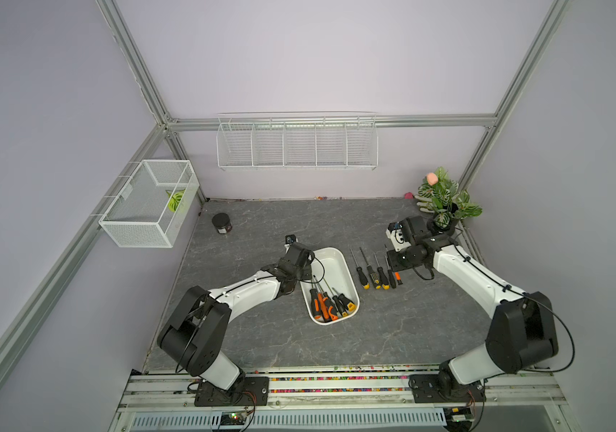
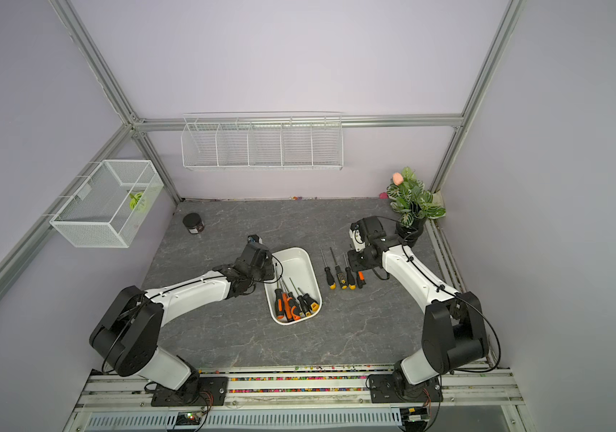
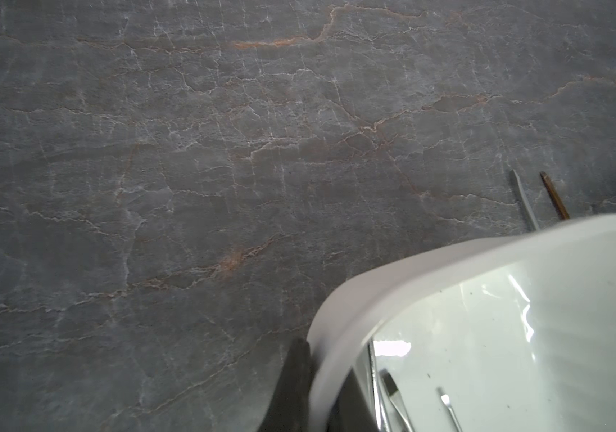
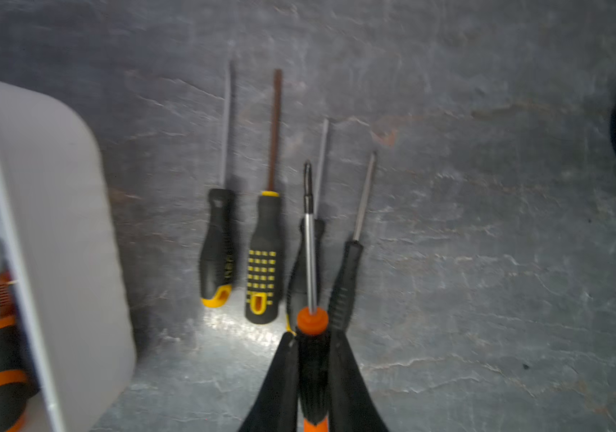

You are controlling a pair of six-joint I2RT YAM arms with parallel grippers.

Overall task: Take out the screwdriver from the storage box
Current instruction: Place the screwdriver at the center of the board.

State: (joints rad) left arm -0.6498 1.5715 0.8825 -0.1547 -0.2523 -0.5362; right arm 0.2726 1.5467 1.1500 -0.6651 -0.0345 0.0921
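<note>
The bare tabletop past the row's last screwdriver (image 1: 403, 280) is below my right gripper and farther from the box (image 1: 337, 253). I will next bring that gripper down toward that spot and release there.
The white storage box (image 1: 337, 253) sits mid-table, and several orange-and-black screwdrivers (image 1: 327, 303) lie in its near end. My left gripper (image 3: 317, 359) is shut on the box's left rim (image 3: 448, 258), one finger outside the wall and one inside. My right gripper (image 4: 312, 336) is shut on the black handle of an orange-collared screwdriver (image 4: 310, 262). It holds this screwdriver low over a row of several screwdrivers (image 1: 372, 275) lying on the table right of the box. In both top views the wrist hides most of the held screwdriver (image 2: 360, 278).
A black jar (image 1: 222, 223) stands at the back left of the table. A potted plant (image 1: 445, 202) fills the back right corner, just behind my right wrist. A wire basket (image 1: 149, 204) hangs on the left wall and a wire rack (image 1: 297, 144) on the back wall.
</note>
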